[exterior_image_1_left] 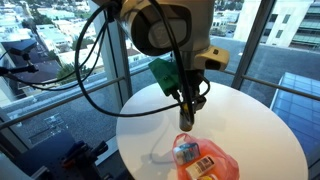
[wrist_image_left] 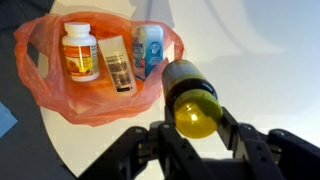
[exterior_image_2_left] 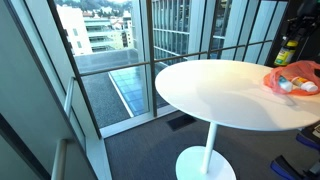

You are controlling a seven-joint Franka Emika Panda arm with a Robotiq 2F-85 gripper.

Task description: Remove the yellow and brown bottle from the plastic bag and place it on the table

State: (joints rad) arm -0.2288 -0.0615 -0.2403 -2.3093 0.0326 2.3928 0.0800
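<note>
My gripper will move away from the bag [exterior_image_1_left: 207, 160] to the clear tabletop below, to its right in the wrist view, then lower and release the bottle.
My gripper [wrist_image_left: 193, 122] is shut on the yellow and brown bottle [wrist_image_left: 186, 80]: a dark brown body with a yellow cap facing the wrist camera. It is held over the white table [wrist_image_left: 260, 70], just right of the orange plastic bag [wrist_image_left: 60, 105] and outside it. In the exterior views the gripper [exterior_image_1_left: 190, 110] hangs just above the bag [exterior_image_1_left: 207, 160], and the bottle [exterior_image_2_left: 287, 54] shows at the far right edge over the bag [exterior_image_2_left: 292, 80].
In the bag lie a white bottle with an orange label [wrist_image_left: 80, 50], a white tube [wrist_image_left: 119, 66] and a blue and white bottle [wrist_image_left: 148, 48]. The round table [exterior_image_2_left: 220, 95] stands on a pedestal beside glass walls. A black cable [exterior_image_1_left: 95, 70] loops off the arm.
</note>
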